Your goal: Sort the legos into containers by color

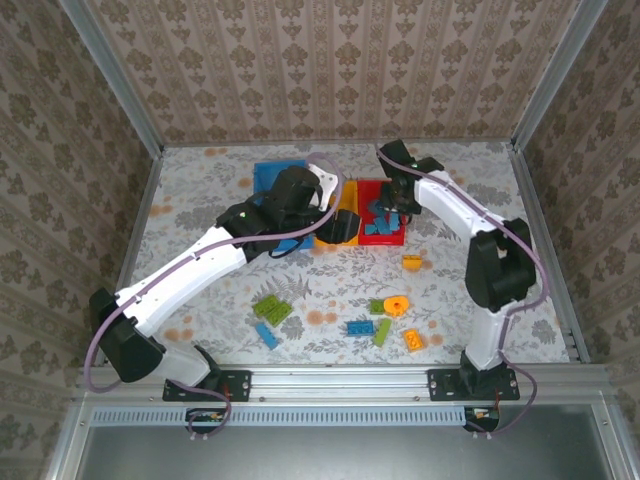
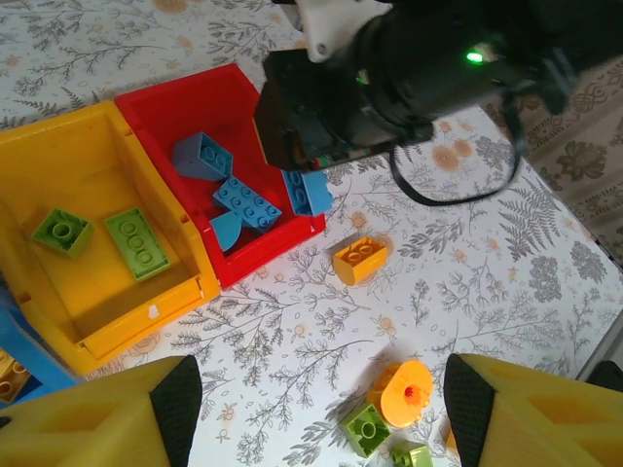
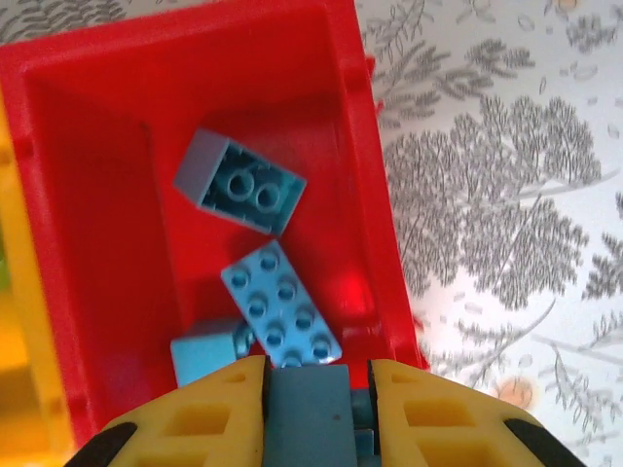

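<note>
My right gripper, holding its blue lego, should next move outward and down to the bare red bottom of the container beside the tilted lego [image 3: 326, 209] and release it, since blue legos lie there.
My right gripper [image 3: 316, 399] is shut on a blue lego [image 3: 310, 413] just above the red container [image 3: 88, 243]. Three more blue legos lie inside, among them a flat one [image 3: 280, 304] and a tilted one [image 3: 240, 183]. My left gripper [image 2: 316, 399] hangs open over the table with nothing between its fingers. Below it are a round orange lego [image 2: 407, 391] and a small green one [image 2: 365, 428]. The orange-yellow container [image 2: 58, 136] holds two green legos [image 2: 136, 243]. From above, the right gripper [image 1: 392, 205] is over the red container [image 1: 366, 200] and the left gripper [image 1: 335, 225] is beside it.
The blue container [image 1: 270, 175] stands left of the other two. Loose legos lie near the table's front: green [image 1: 271, 309], blue [image 1: 361, 327], orange [image 1: 414, 340], and an orange one [image 1: 411, 262] close to the red container. The right arm's wrist [image 2: 389, 78] looms over the red container.
</note>
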`<control>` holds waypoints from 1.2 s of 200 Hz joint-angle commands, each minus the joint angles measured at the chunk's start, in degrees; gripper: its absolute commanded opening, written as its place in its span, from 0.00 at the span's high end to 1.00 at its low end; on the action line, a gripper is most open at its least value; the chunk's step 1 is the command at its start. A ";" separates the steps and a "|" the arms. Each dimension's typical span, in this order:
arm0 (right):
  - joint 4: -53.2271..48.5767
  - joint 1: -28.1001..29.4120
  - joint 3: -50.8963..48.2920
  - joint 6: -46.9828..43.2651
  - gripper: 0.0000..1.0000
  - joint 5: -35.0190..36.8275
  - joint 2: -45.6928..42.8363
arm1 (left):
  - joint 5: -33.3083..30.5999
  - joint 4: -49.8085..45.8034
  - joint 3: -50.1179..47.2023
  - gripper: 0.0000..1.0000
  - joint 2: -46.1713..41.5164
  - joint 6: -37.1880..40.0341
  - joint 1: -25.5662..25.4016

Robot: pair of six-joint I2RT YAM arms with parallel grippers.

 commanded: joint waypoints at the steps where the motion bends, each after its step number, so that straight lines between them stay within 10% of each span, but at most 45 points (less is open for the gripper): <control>1: -2.15 0.40 7.49 -3.90 0.90 6.26 5.19 | -1.36 0.51 1.43 0.30 -0.23 -0.81 0.22; 135: -5.15 4.89 15.48 -4.94 0.49 8.76 8.84 | -5.12 -10.34 -13.77 0.30 -9.40 -4.47 5.58; 240: 3.60 3.12 -27.61 0.99 0.41 -1.33 -34.64 | 1.92 -7.18 -3.74 0.25 11.21 9.92 -6.73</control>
